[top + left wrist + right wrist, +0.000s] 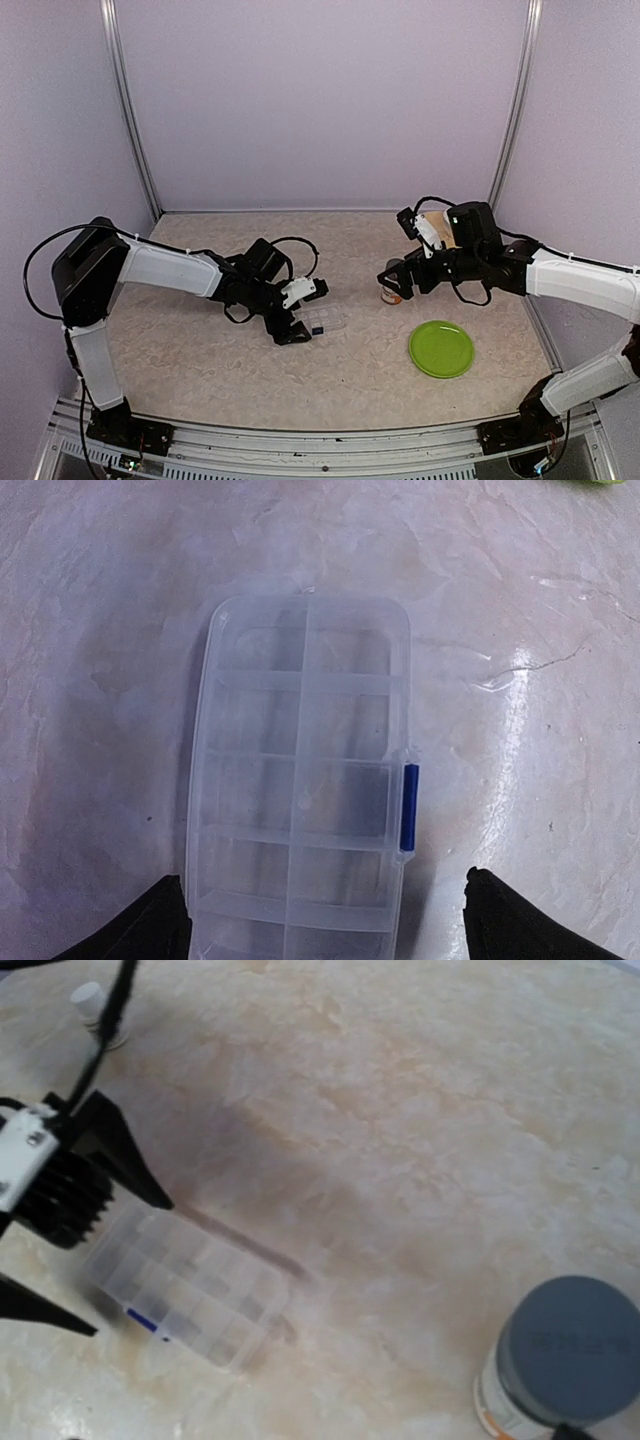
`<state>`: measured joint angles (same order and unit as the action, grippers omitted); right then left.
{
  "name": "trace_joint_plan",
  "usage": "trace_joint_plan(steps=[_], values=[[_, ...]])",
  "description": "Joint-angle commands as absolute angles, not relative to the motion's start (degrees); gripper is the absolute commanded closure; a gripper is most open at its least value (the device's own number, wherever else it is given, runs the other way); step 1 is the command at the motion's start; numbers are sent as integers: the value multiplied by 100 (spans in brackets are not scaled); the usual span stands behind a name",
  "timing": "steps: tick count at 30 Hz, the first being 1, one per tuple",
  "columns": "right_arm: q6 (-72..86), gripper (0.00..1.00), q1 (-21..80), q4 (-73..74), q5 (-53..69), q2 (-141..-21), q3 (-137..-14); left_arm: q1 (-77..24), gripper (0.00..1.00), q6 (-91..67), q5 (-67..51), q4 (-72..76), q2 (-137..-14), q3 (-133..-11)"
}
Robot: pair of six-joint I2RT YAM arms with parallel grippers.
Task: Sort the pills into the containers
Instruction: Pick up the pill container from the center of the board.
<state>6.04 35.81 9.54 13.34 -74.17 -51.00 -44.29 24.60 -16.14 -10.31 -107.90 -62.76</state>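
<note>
The left gripper will tip the flat-lying pill box [309, 321] [291, 920] up onto its long side next, as one finger is right at the box's long edge, and will then close its fingers on the broad faces.
The clear plastic pill box [300, 780] with its containers lies flat on the table, lid closed by a blue latch [408, 807]. My left gripper [325, 935] is open and straddles the box's near end. Its left finger is close to the box's edge and its right finger [520, 925] stands clear of it. From above, the box [327, 322] lies at mid-table by the left gripper [297, 322]. My right gripper [392, 275] is open over a pill bottle [392, 292] with a grey cap [570, 1345]. No pills are in view.
A round green plate [441, 348] lies right of centre, near the right arm. A small white capped thing [90, 1002] stands on the table beyond the left arm. Pale walls close in the table on three sides.
</note>
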Motion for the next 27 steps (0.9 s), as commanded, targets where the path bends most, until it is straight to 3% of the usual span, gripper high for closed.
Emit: trace_joint_plan(steps=[1, 15, 20, 27], values=[[677, 0, 3681, 826, 1443, -7286, -5036, -4452, 8, 2593, -1441, -1412, -11140, -6499], [677, 0, 3709, 864, 1451, -7404, -5141, -4526, 12, 2473, -775, -879, -10946, -6309], [677, 0, 3709, 856, 1455, -7459, -5184, -4523, 25, 2344, -594, -716, -10973, -6333], [701, 0, 3718, 818, 1465, -7523, -5161, -4526, 54, 2218, -393, -586, -11021, -6292]])
